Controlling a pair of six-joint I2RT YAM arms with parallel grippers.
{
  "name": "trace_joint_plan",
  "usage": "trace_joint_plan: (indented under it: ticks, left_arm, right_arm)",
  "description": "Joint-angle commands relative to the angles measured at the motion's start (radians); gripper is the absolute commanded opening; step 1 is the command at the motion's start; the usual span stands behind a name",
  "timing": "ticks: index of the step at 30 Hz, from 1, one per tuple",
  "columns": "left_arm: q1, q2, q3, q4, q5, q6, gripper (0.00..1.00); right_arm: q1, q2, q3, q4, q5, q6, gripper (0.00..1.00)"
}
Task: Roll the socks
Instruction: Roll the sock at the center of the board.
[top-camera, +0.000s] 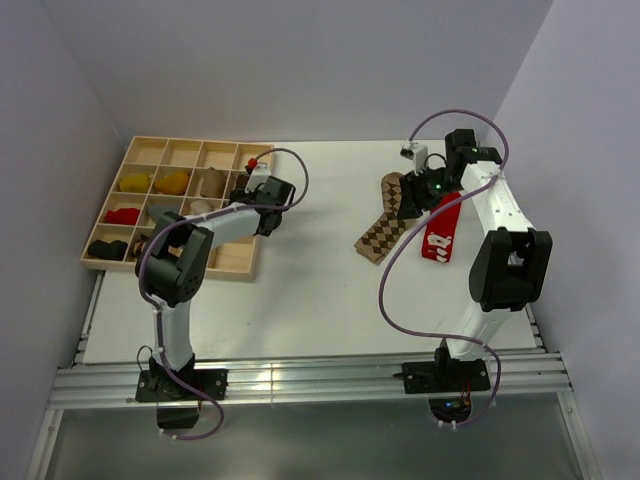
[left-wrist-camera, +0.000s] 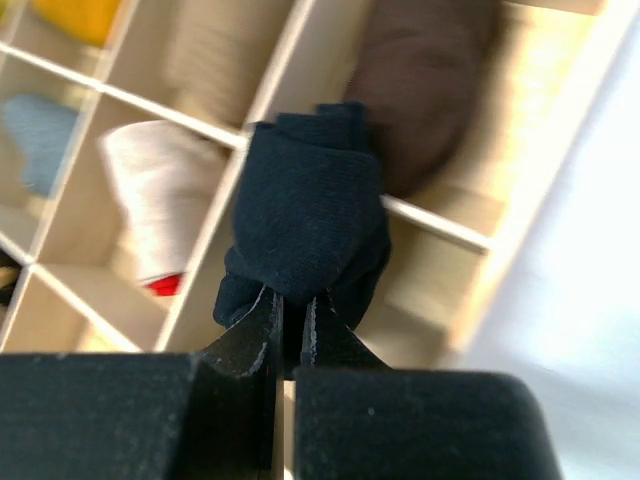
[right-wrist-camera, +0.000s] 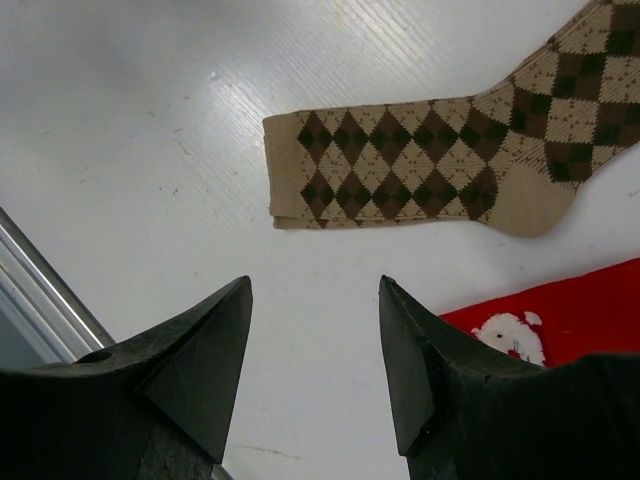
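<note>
I need to carry the black sock down toward the tray's side with my left gripper next, into the tray's section (left-wrist-camera: 398, 287) beside the brown bundle. That section is empty.
My left gripper (left-wrist-camera: 293, 305) is shut on a rolled black sock (left-wrist-camera: 305, 215) and holds it above the dividers of the wooden tray (left-wrist-camera: 440, 225). In the top view this gripper (top-camera: 262, 205) sits at the tray's right side. The brown-and-tan argyle sock (top-camera: 383, 228) lies flat on the table, with the red sock with white marks (top-camera: 440, 232) just to its right. My right gripper (top-camera: 412, 205) hovers over the argyle sock's upper end. In the right wrist view it (right-wrist-camera: 315, 285) is open and empty, with the argyle sock (right-wrist-camera: 420, 165) ahead and the red sock (right-wrist-camera: 560, 315) at the right.
The wooden compartment tray (top-camera: 190, 141) at the back left holds yellow (top-camera: 135, 183), orange (top-camera: 172, 182), red (top-camera: 122, 215) and dark (top-camera: 105, 248) bundles. Below my left gripper are a white bundle (left-wrist-camera: 150, 200) and a brown one (left-wrist-camera: 430, 90). Walls close in left, back and right.
</note>
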Motion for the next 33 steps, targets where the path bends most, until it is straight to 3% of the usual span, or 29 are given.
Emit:
trace_joint_plan:
  ticks: [1, 9, 13, 22, 31, 33]
  left_arm:
    - [-0.006, 0.042, 0.073, -0.104, 0.179, -0.051, 0.00]
    - [-0.006, 0.074, 0.085, -0.130, 0.433, -0.082, 0.00]
    - [-0.003, 0.017, 0.059, -0.125, 0.499, -0.097, 0.00]
    - [-0.004, -0.081, 0.014, -0.231, 0.564, -0.145, 0.00]
    - [0.034, -0.020, 0.068, -0.268, 0.633, -0.132, 0.01]
    - [0.060, -0.020, 0.051, -0.237, 0.674, -0.134, 0.04]
  right_arm:
    - [-0.010, -0.039, -0.011, 0.004, 0.005, -0.017, 0.61]
    - [-0.012, -0.039, -0.014, -0.013, 0.007, -0.031, 0.61]
    - [-0.012, -0.048, -0.026, -0.008, 0.019, -0.034, 0.60]
    - [-0.010, -0.041, -0.025, -0.019, 0.015, -0.039, 0.60]
    - [-0.010, -0.038, -0.022, -0.033, 0.008, -0.048, 0.60]
    - [-0.010, -0.038, -0.029, -0.031, 0.013, -0.050, 0.60]
